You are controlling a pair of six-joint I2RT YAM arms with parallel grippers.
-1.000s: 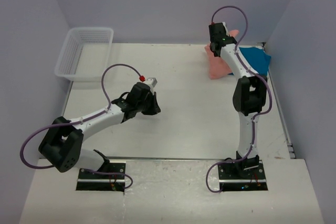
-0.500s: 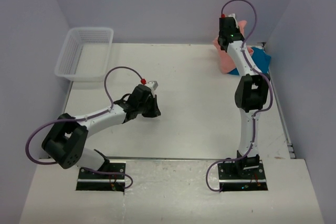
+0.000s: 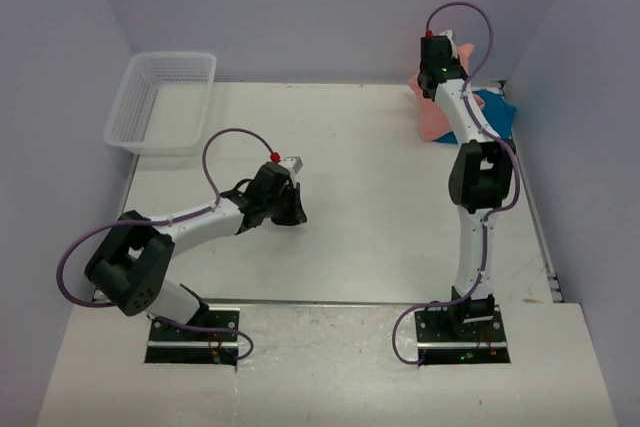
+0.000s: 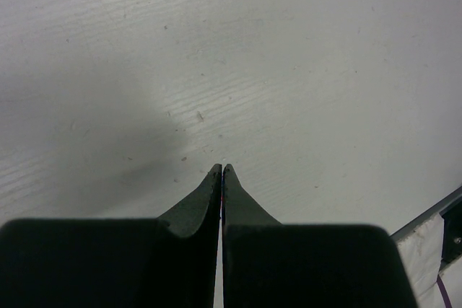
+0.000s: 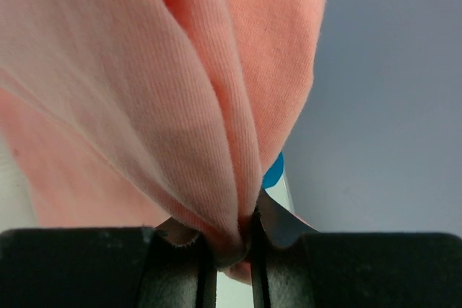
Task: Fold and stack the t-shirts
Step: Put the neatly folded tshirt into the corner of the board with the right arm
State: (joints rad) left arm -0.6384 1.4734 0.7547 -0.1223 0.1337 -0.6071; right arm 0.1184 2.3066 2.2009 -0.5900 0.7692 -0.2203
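Observation:
My right gripper lowers over the teal-blue t-shirt next and releases the salmon-pink t-shirt, since the teal-blue one lies below that gripper and to its right in the top view.
My right gripper is raised at the back right corner and shut on a bunch of the salmon-pink t-shirt, which hangs from it down to the table. In the right wrist view the pink cloth fills the left and middle, pinched between the fingers, with grey wall at the right. The teal-blue t-shirt lies on the table behind the right arm; a sliver of it shows in the wrist view. My left gripper is shut and empty, low over the bare table left of centre.
A white mesh basket stands at the back left corner. Grey walls close the table at the back and sides. The table's metal edge shows at the right of the left wrist view.
My right gripper has moved the pink t-shirt to the right and back, toward the back corner. The left arm has shifted slightly and stays shut.

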